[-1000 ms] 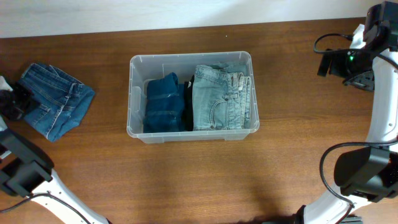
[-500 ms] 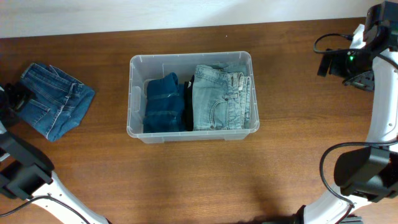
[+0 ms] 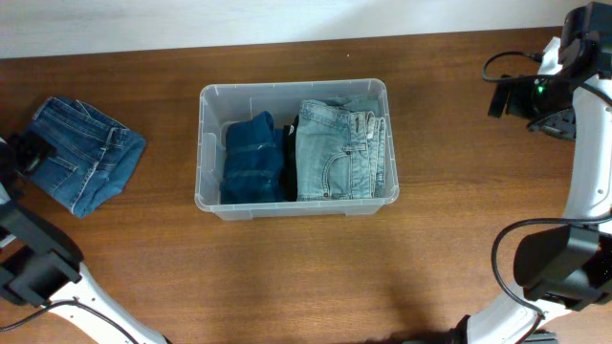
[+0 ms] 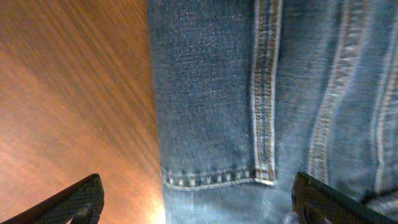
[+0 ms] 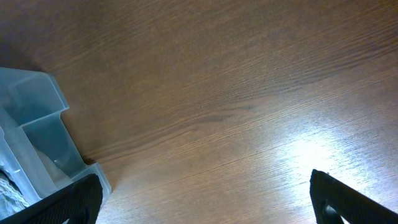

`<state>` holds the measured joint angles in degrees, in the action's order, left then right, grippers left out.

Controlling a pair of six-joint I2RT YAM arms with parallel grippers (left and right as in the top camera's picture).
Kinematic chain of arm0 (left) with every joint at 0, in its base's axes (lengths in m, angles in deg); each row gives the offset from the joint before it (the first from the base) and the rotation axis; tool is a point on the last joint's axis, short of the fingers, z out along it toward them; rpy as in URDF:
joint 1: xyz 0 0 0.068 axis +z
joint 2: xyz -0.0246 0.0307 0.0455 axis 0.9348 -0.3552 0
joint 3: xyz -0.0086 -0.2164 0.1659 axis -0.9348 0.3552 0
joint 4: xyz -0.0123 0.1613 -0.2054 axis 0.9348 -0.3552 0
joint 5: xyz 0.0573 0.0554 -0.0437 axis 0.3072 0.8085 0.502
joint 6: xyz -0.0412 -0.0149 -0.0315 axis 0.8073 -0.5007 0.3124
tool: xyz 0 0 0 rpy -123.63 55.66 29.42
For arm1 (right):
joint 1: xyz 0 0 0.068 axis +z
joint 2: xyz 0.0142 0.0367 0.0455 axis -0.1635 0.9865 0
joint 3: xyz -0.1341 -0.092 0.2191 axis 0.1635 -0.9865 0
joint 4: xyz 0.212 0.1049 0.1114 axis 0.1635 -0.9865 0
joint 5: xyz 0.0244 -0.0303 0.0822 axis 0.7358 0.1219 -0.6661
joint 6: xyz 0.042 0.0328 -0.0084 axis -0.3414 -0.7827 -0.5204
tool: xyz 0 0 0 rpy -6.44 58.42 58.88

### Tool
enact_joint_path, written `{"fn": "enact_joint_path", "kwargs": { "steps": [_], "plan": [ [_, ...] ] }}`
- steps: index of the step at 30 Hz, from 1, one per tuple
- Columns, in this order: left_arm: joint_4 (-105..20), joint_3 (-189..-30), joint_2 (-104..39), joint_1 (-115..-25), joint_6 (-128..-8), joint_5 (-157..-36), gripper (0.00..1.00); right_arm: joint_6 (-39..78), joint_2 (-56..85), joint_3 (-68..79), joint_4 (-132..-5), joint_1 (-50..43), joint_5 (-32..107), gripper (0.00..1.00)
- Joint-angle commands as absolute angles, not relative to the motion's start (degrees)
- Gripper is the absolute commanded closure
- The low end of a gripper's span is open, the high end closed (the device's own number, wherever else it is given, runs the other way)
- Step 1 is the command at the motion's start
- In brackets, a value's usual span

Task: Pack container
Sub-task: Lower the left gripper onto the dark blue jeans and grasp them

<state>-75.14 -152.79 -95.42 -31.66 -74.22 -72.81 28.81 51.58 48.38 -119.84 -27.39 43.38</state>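
My left gripper's open fingers already straddle the jeans' edge on the table beside the bare wood, so it lowers onto that edge next and closes there.
The clear plastic container (image 3: 293, 87) stands mid-table, holding folded dark blue jeans (image 3: 251, 158) on its left side and light blue jeans (image 3: 339, 153) on its right. Another pair of blue jeans (image 3: 86, 153) lies folded on the table at the far left. My left gripper (image 3: 17, 158) sits at that pair's left edge. In the left wrist view it (image 4: 199, 208) is open, straddling the denim hem (image 4: 261, 93) and the bare wood, with nothing gripped. My right gripper (image 5: 205, 202) is open over bare table at the far right, and a container corner (image 5: 37, 137) shows at its left.
The wooden table (image 3: 287, 277) runs to a pale wall along the back edge. The right arm's body (image 3: 574, 162) rises along the right side, and the left arm's base (image 3: 33, 263) sits at the front left.
My left gripper has opened and shifted slightly left at the edge of the loose jeans. The jeans, the container and the right arm have not moved.
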Motion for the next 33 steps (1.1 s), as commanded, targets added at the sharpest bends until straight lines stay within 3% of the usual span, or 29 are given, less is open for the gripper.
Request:
{"fn": "enact_joint_path", "kwargs": {
  "steps": [1,12,26,33],
  "plan": [
    [-72.9,-148.9,-96.1,-32.0,-73.6,-72.0,0.04,28.8,51.1,48.7,-120.0,-27.4,43.9,0.01],
    [-59.4,-134.0,-96.1,-32.0,-71.0,-72.0,0.04,28.8,51.1,48.7,-120.0,-27.4,43.9,0.01],
    [-57.9,-132.3,-96.2,-32.0,-71.0,-77.0,0.09,28.8,51.1,48.7,-120.0,-27.4,43.9,0.01],
    [-55.3,-129.0,-96.1,-32.0,-71.0,-77.0,0.04,28.8,51.1,48.7,-120.0,-27.4,43.9,0.02]
  ]
}}
